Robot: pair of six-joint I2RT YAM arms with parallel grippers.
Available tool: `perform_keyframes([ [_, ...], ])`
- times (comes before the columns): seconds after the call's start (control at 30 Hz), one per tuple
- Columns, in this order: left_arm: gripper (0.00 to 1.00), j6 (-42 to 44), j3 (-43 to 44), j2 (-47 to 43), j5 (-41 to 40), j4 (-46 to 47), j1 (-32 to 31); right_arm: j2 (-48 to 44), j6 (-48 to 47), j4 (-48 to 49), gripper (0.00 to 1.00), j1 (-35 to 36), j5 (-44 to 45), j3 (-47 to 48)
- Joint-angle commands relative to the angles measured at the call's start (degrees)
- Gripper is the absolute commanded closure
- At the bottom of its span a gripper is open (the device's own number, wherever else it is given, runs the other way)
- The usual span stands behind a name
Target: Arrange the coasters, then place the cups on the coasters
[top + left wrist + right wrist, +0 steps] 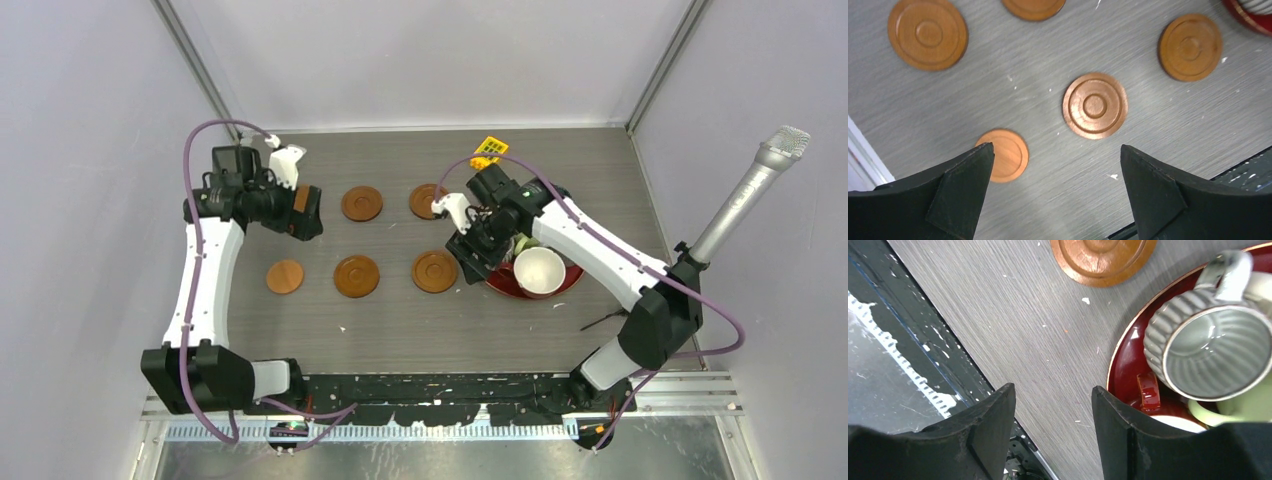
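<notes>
The robot's left gripper will move across the rows of coasters next and go down around the handle of the ribbed grey-white cup, because the handle is below the gripper and to its right in the top view.
Several round brown wooden coasters lie in two rows on the grey table: (362,203), (428,201), (285,276), (357,276), (435,271). My left gripper (306,214) hangs open and empty above the left end of the rows. In its wrist view, left gripper (1057,148) looks down on a plain coaster (1007,155) beside one fingertip and a ringed coaster (1095,105). My right gripper (477,260) (1053,389) is open and empty over bare table just left of the red tray (1126,353). The tray holds the cups: a ribbed grey-white cup (1208,350), a pale green cup (1243,410) and a white-inside cup (540,271).
A small yellow object (489,150) lies at the back of the table. A grey microphone (750,195) leans in from the right. A dark leg of the microphone's tripod stands front right. A black rail (440,385) runs along the near edge.
</notes>
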Motion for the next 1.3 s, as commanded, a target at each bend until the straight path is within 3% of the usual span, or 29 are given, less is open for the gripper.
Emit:
perform_keyframes([
  [0.0,0.0,-0.91,7.26,2.43,7.9,0.47,-0.23,-3.97,1.98,-1.93,0.37,-1.92,-2.56,3.84],
  [0.13,0.0,-1.04,11.83,4.56,13.08,3.57,-0.39,-6.48,2.46,0.97,0.32,-6.7,-4.32,4.08],
  [0.2,0.0,-0.23,15.59,7.08,11.84,3.2,-1.82,-6.97,3.19,1.63,0.3,-10.0,-5.99,4.95],
  [0.37,0.0,5.18,28.29,19.1,9.56,-6.06,-8.76,-8.81,4.75,1.34,0.29,-16.88,-8.08,7.27],
  [0.5,0.0,13.64,32.16,25.5,17.92,-7.36,-12.91,-11.27,4.08,-1.02,0.25,-17.54,-6.23,8.38],
  [0.67,0.0,27.86,34.48,34.05,15.82,-9.63,-23.23,-12.96,4.99,-3.52,0.21,-17.5,-3.57,10.64],
  [0.8,0.02,32.4,38.21,40.43,15.25,-11.24,-29.45,-16.66,3.35,-2.74,0.21,-17.69,-2.37,8.88],
  [1.0,0.03,38.17,39.84,45.95,16.11,-3.32,-35.47,-21.6,7.21,2.89,0.21,-17.83,-1.37,4.27],
  [1.27,0.08,47.76,55.25,60.08,14.2,-9.92,-41.26,-24.72,9.64,4.59,0.21,-22.19,-2.59,4.96],
])
